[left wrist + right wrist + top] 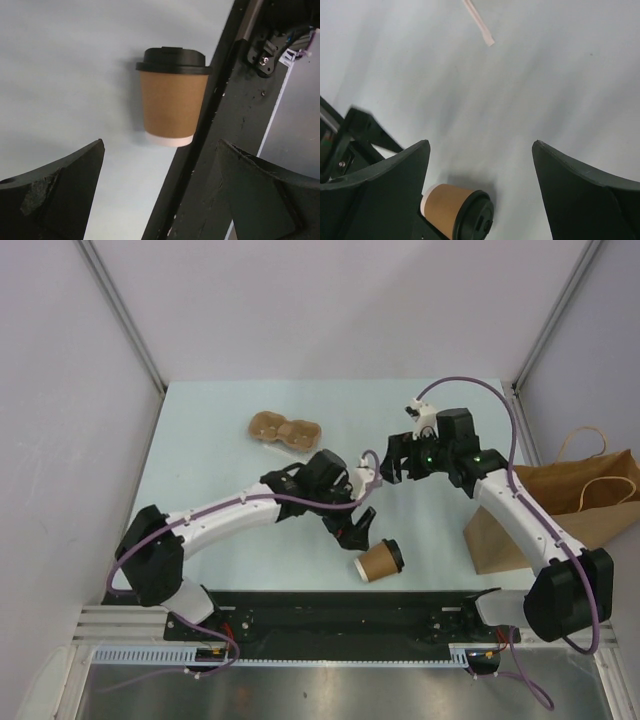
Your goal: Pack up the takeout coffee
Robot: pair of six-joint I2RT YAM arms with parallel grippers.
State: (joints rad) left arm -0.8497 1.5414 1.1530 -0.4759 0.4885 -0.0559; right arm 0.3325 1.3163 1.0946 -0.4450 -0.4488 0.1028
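Observation:
Next, my left gripper comes down and back toward the base until its open fingers straddle the tan cup body (377,562) (171,104) below them.
The takeout coffee (377,561) is a small tan paper cup with a black lid (394,556). It lies on its side on the pale table, close to the black base rail, lid pointing right. My left gripper (353,528) hovers just up and left of it, open and apart from it. The left wrist view has the cup (172,102) beyond the open, empty gripper (161,150). My right gripper (400,466) hangs open farther back over the table. In the right wrist view the cup (446,204) lies below that spread gripper (481,145), beside its left finger.
A brown pulp cup carrier (283,430) sits at the back left of the table. A large brown paper bag with handles (560,508) lies at the right edge under the right arm. The black base rail (330,610) runs along the near edge.

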